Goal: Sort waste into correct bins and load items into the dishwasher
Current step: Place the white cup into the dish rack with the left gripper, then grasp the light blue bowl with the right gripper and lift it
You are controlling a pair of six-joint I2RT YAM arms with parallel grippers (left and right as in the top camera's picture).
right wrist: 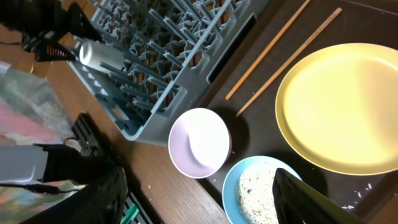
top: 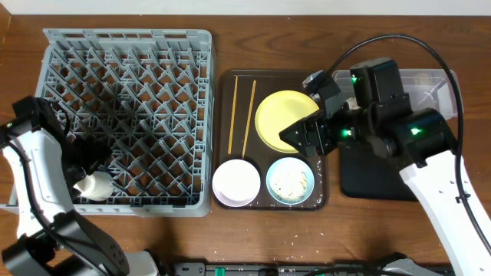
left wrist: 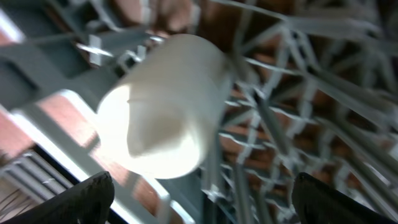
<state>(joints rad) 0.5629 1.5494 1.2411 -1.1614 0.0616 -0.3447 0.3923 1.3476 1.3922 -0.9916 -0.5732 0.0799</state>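
The light-blue bowl's rim is below and back from my right gripper. My right gripper should next lower back onto that rim by the white bowl, clear of rice scraps.
The white cup (top: 93, 186) lies on its side in the front-left corner of the grey dish rack (top: 130, 84). My left gripper (top: 81, 162) is open just behind it. In the left wrist view the cup (left wrist: 161, 106) lies ahead of the spread fingers (left wrist: 199, 199), not between them. My right gripper (top: 305, 135) is open and empty above the yellow plate (top: 280, 115). In the right wrist view its fingers (right wrist: 199, 199) hover over the white bowl (right wrist: 200, 142) and the light-blue bowl (right wrist: 252, 193), which holds rice scraps. Two chopsticks (top: 241, 115) lie left of the plate. The wrapper is partly visible in the clear tub at the back right, mostly hidden by my right arm.
The plate, both bowls and the chopsticks sit on a dark brown serving tray (top: 222, 138). A clear tub (top: 433, 88) stands at the back right, partly under my right arm. A black tray (top: 368, 172) lies in front of it.
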